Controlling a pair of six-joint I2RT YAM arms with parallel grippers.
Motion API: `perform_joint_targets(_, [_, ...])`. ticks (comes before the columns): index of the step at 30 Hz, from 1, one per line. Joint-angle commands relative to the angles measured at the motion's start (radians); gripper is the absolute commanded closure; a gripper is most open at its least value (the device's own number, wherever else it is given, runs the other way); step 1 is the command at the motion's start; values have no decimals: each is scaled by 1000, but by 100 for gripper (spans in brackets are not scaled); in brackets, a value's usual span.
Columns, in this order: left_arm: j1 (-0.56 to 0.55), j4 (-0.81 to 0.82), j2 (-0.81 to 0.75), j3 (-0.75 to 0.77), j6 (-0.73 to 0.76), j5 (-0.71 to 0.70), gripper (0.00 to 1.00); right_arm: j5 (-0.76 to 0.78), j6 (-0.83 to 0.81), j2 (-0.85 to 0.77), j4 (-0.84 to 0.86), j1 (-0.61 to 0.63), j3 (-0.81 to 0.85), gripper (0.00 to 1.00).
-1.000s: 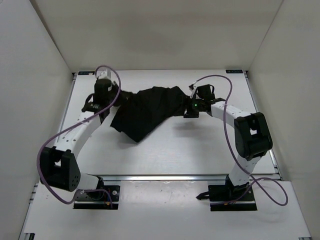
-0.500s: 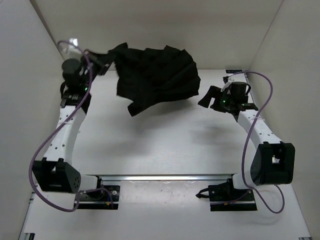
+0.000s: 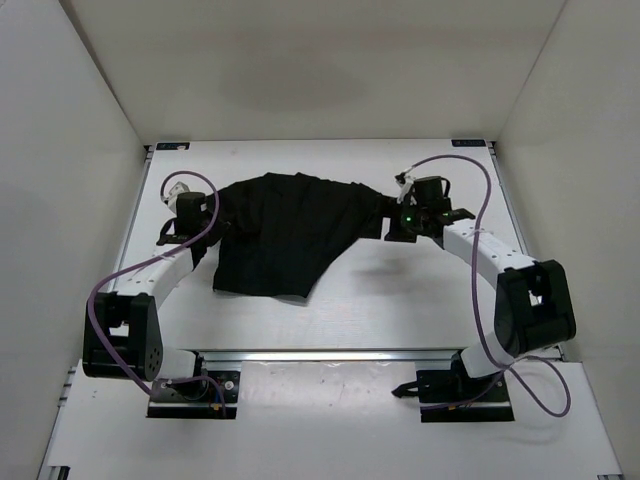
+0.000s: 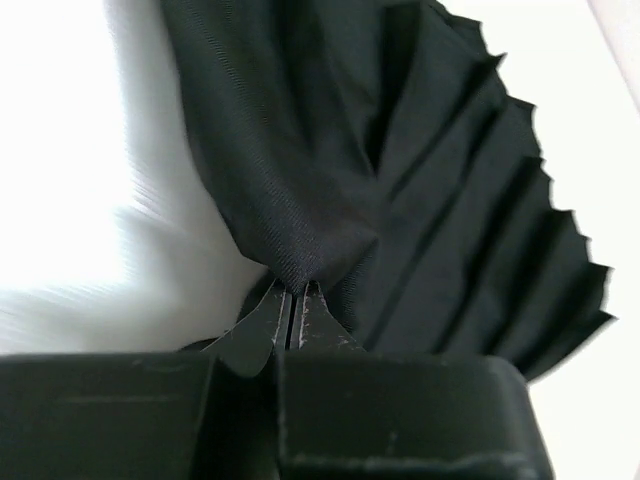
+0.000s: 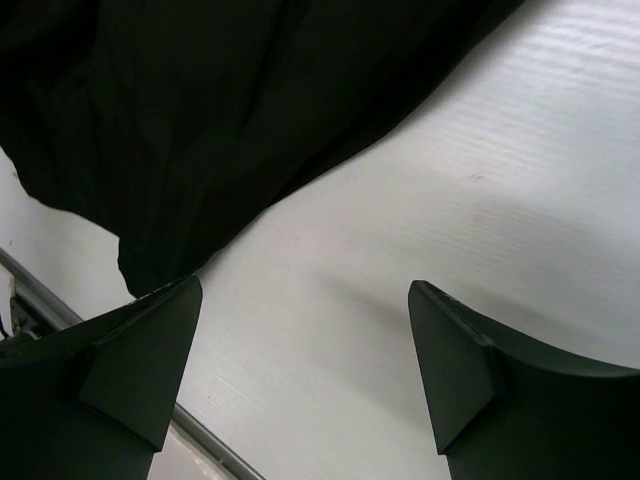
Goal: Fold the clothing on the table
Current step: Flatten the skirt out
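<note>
My left gripper is above the bare tabletop [image 3: 208, 266] [image 4: 195, 295] beside the garment's edge and holds the pinched clothing. It should lower and move slightly back to release the clothing.
The clothing [image 3: 285, 235], a black pleated fan-shaped garment, lies spread on the white table [image 3: 400, 290] between the two arms. My left gripper [image 3: 207, 218] sits at its left corner. In the left wrist view that gripper [image 4: 297, 292] is shut on a pinch of the clothing [image 4: 450, 200], whose pleats fan away from the grip. My right gripper [image 3: 390, 222] stands at the garment's right end. In the right wrist view the right gripper [image 5: 305, 290] is open over bare table [image 5: 450, 180], holding nothing, and the clothing [image 5: 200, 120] lies just beyond its left finger.
White walls close in the table on the left, back and right. A thin metal rail [image 5: 60, 300] runs along the table's edge close to the right gripper. Purple cables loop over both arms. The arm bases [image 3: 190, 385] sit at the near edge.
The left gripper has brought the clothing down from the air, and it now lies spread on the table. The right gripper has moved back to the garment's right end with wider jaws.
</note>
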Motion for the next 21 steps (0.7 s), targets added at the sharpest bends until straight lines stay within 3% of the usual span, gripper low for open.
perform_joint_targets(1, [-8, -7, -31, 13, 131, -134, 100, -17, 32, 45, 18, 48, 34, 18])
perform_joint_targets(7, [11, -71, -20, 10, 154, -221, 100, -26, 45, 125, 13, 165, 60, 18])
perform_joint_targets(17, [5, -65, -46, -85, 89, -123, 100, 0, 39, 324, 13, 246, 212, 20])
perform_joint_targets(21, [5, -73, -54, -105, 86, -106, 100, 24, 17, 405, 4, 239, 292, 27])
